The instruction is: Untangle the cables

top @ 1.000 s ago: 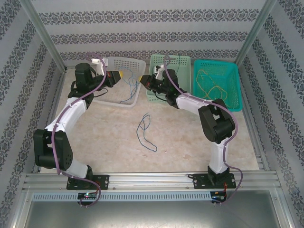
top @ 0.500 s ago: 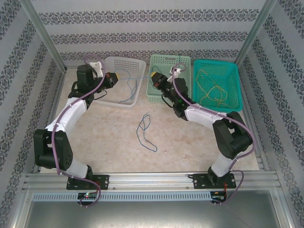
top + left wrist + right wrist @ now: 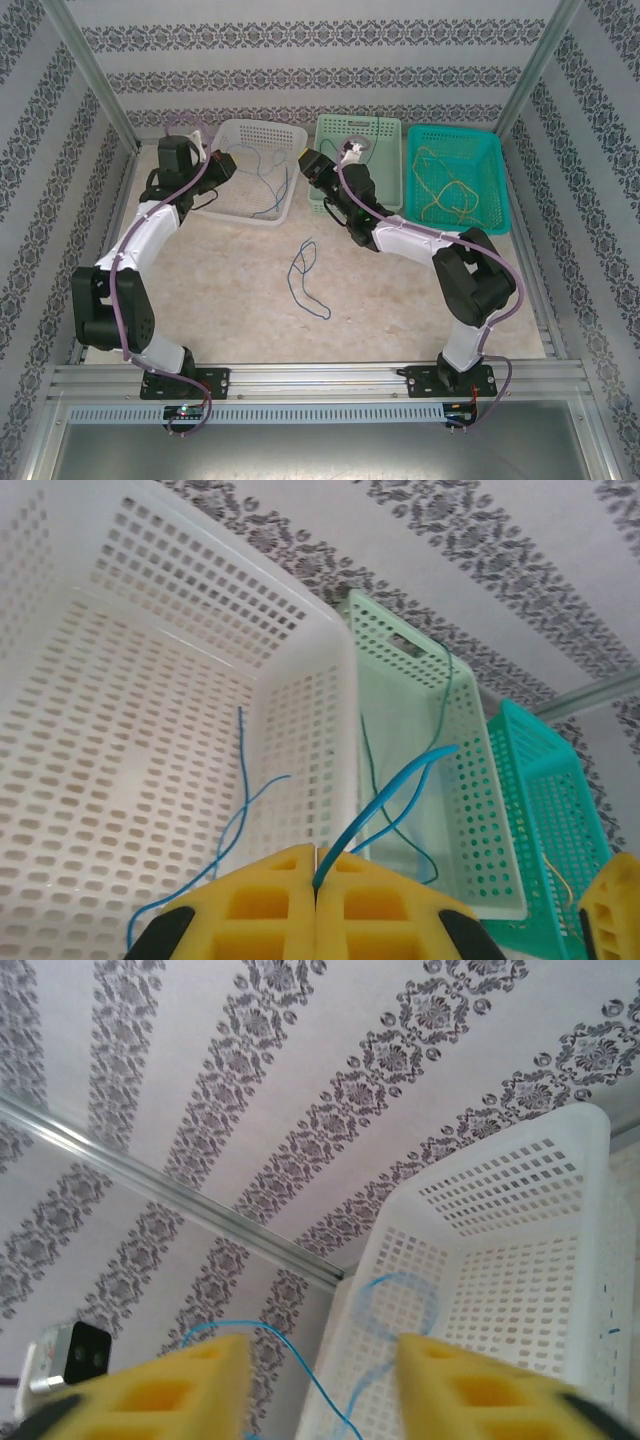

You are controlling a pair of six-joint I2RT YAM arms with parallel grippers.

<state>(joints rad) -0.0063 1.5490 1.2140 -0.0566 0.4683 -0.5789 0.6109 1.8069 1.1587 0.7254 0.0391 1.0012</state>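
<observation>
My left gripper is above the white basket's slotted bottom. Next it will go down toward the basket's bottom and let go of the light blue cable over it.
My left gripper (image 3: 224,165) hangs over the left rim of the white basket (image 3: 285,205), shut on a light blue cable (image 3: 392,788) that arcs up from its yellow pads (image 3: 280,900). More of that blue cable (image 3: 263,178) lies inside the basket. My right gripper (image 3: 306,163) hovers at the basket's right rim with its jaws open; the blue cable (image 3: 300,1360) has dropped clear of its fingers (image 3: 190,1380). A dark blue cable (image 3: 303,272) lies looped on the table. A green cable (image 3: 441,695) sits in the light green basket (image 3: 470,810). Yellow cable (image 3: 447,190) is piled in the teal basket (image 3: 495,215).
Three baskets stand in a row along the back wall: white, light green (image 3: 392,128), teal. Metal frame posts (image 3: 95,85) rise at both back corners. The marbled table (image 3: 230,290) stretches in front of the baskets.
My right gripper has opened and let go of the blue cable, ending at the white basket's right rim. My left gripper drew back to the left, still shut on the cable.
</observation>
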